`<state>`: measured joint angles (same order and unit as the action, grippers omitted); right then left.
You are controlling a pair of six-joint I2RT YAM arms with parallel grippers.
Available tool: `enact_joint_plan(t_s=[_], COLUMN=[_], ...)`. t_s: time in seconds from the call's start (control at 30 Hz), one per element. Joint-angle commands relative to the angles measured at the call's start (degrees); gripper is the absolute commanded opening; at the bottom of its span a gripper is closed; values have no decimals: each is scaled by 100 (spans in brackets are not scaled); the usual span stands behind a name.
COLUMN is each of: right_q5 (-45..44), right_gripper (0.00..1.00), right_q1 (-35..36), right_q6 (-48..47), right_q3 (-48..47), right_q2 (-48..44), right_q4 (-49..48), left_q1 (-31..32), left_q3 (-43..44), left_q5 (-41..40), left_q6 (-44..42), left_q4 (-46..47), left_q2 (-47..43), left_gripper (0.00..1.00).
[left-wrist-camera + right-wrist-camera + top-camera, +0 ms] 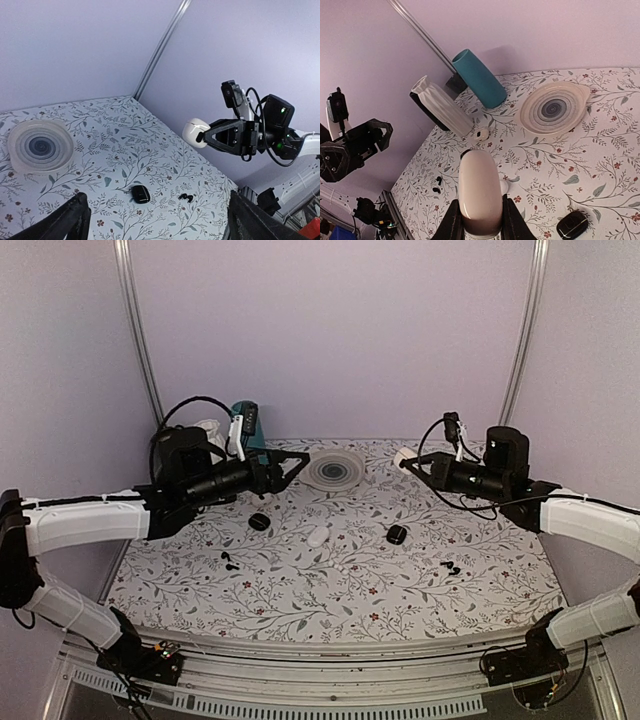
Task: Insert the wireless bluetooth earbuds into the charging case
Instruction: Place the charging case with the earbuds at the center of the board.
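Note:
The charging case should be released where bare cloth (pixel 456 513) lies, so I should swing my right gripper down and to its right in the top view to get there.
My right gripper (pixel 410 462) hangs above the table's back right, shut on the charging case (pixel 480 185). The case is a glossy white rounded shell, closed, with no wells showing. The left wrist view has the same case (pixel 193 132) sticking out of the right gripper (pixel 205 136). My left gripper (pixel 293 466) hovers at the back left, pointing toward the right arm. Its fingers (pixel 75 220) stand wide apart with nothing between them. I can make out black wireless bluetooth earbuds in every view.
A ringed plate (pixel 335 470), a teal vase (pixel 479 77) and a white ribbed vase (pixel 442 107) stand at the back. On the cloth lie two black cases (pixel 259 522) (pixel 397 534), black earbuds (pixel 228 560) (pixel 450 567), a white oval object (pixel 318 535), and a small white dark-slotted object (pixel 480 134).

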<state>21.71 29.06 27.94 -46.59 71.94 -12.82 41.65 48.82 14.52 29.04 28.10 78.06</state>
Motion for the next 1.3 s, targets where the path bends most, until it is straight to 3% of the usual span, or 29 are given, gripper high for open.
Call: enact_joint_plan(t_s=[0.0,0.13,0.5,1.07,1.2,1.27], right_q5=[-151,-159,349,402,316,204], right_gripper=[4,4,4,8,14,22], right_q1=[-540,-1184,-2508,-2993,-3007,-3011], right_q6=[258,385,545,674,695,674], right_q3=[225,298,228,-796,-822,-821], right_q2=[-45,192,1687,3718,3724,3669], right_q4=[195,423,351,356,444,526], left_q1=[-196,-358,-964,-1062,-1062,-1062], left_q3=[3,-85,-859,-1038,-1071,-1055], left_q5=[-876,-1134,-622,-110,-107,-112], left_q6=[208,212,130,-318,-322,-307], left_q4=[-674,-911,-733,-991,-981,-977], left_q2=[-239,-372,-958,-1421,-1459,-1440], left_gripper=[96,96,96,96,96,96])
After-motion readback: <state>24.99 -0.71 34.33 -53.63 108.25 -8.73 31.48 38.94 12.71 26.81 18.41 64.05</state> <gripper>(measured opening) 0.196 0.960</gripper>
